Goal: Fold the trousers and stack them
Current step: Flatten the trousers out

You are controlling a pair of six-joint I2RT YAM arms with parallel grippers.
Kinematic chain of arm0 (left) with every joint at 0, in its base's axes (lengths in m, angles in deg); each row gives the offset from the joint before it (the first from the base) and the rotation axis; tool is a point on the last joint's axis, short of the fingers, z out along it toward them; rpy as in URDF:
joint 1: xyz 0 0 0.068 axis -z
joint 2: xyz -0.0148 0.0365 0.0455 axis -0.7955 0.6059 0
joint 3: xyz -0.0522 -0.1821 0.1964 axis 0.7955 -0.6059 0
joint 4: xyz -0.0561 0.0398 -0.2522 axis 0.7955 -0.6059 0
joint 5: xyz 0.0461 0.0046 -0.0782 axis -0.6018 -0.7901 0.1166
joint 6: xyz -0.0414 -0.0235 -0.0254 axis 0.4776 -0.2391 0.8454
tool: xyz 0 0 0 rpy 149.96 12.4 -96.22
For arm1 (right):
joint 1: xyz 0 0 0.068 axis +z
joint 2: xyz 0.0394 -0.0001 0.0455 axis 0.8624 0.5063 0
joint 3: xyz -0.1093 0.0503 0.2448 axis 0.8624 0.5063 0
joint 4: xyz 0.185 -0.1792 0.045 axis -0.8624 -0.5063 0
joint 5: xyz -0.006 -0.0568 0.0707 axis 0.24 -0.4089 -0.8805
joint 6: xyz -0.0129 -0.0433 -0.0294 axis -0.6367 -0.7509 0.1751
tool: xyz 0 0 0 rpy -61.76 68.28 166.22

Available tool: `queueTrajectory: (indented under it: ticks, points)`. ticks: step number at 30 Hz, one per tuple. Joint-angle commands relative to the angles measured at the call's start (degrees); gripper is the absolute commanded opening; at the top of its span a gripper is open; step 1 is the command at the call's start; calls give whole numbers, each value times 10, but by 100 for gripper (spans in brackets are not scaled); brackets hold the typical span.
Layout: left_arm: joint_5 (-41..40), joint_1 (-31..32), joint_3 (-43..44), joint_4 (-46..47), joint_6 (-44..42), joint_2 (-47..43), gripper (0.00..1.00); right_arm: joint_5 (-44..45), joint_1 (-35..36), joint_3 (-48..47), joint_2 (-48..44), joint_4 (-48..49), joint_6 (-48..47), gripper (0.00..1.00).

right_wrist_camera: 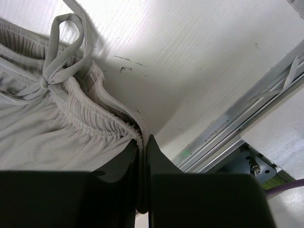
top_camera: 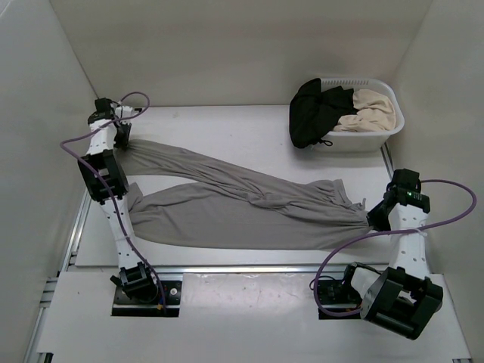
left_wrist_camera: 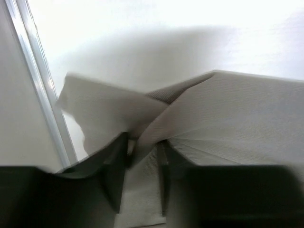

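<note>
My right gripper should lift the bunched waistband corner, lower it back onto the bare part of the table by the near bar (top_camera: pixel 368 252) to spread it, and release.
The grey trousers (top_camera: pixel 227 200) lie spread over the white table, both legs running left and the waistband at the right. My left gripper (top_camera: pixel 121 142) is down on the cuff of the far leg at the left edge. In the left wrist view its jaws (left_wrist_camera: pixel 142 142) stand narrow, with a raised fold of the trousers (left_wrist_camera: pixel 237 118) loose between them as they open. My right gripper (top_camera: pixel 376 217) is at the waistband's near right corner. In the right wrist view it (right_wrist_camera: pixel 144 137) is shut on the elastic edge of the trousers (right_wrist_camera: pixel 47 128), with the drawstring bow (right_wrist_camera: pixel 57 52) to its left.
A white basket (top_camera: pixel 378 140) stands at the back right with a black garment (top_camera: pixel 314 110) hanging over its rim and a beige one (top_camera: pixel 370 110) inside. Aluminium rails border the table at the left (left_wrist_camera: pixel 40 85) and the right (right_wrist_camera: pixel 247 109). White walls enclose the area.
</note>
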State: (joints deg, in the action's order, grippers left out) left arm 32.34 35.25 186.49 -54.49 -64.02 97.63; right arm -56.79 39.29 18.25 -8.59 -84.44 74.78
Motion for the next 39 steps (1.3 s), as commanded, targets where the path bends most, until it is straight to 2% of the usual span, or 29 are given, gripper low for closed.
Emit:
queueTrajectory:
  ticks: [1, 2, 3, 5, 6, 8, 9, 11, 13, 15, 17, 18, 19, 22, 28, 30, 33, 35, 36, 38, 39]
  points:
    - [67, 0, 12, 52, 39, -68, 44, 18, -4, -23, -6, -16, -13, 0]
    - [119, 5, -17, 52, 28, -85, 52, 10, -4, -23, -6, -10, -13, 0]
    - [135, 5, -43, 52, 20, -130, 62, 3, -4, -18, -6, -3, -7, 0]
    - [143, 16, -101, 52, -11, -183, 70, -11, -4, -18, -6, 4, -2, 0]
    - [143, 16, -165, 52, -23, -240, 70, -21, -4, -18, -6, 12, -2, 0]
    - [143, 16, -231, 30, -51, -300, 73, -29, -4, -13, -6, 17, -2, 0]
    - [132, 16, -299, 29, -61, -331, 73, -34, -4, -13, -6, 18, -2, 0]
    - [86, 16, -365, 22, -81, -416, 73, -41, -4, -13, -6, 23, -2, 0]
    - [61, 10, -452, 11, -89, -477, 72, -47, -4, -7, -6, 35, -2, 0]
    - [23, 10, -529, -6, -95, -500, 64, -52, -4, 0, -11, 35, -7, 0]
    - [4, -2, -569, -7, -89, -505, 55, -58, -4, 0, -17, 41, -7, 0]
    - [4, -28, -590, -7, -67, -505, 49, -58, -10, 0, -17, 41, -7, 0]
    - [4, -43, -597, 1, -56, -505, 36, -58, -10, 5, -22, 41, -7, 0]
    - [28, -92, -614, 43, -32, -510, 34, -58, -10, 5, -22, 36, -20, 0]
    - [49, -106, -645, 76, -8, -498, 50, -58, -10, 5, -28, 36, -21, 0]
    - [49, -111, -650, 91, -2, -475, 50, -58, -10, 5, -34, 36, -21, 0]
    - [91, -132, -650, 91, 14, -431, 53, -53, -10, 10, -45, 31, -21, 0]
    - [124, -132, -650, 91, 19, -418, 59, -48, -10, 10, -45, 31, -21, 0]
    - [129, -132, -650, 91, 20, -412, 65, -42, -10, 10, -45, 24, -26, 0]
    - [123, -132, -656, 91, 20, -387, 68, -42, -10, 10, -45, 24, -26, 0]
    - [118, -132, -656, 91, 20, -378, 66, -42, -10, 10, -45, 24, -26, 0]
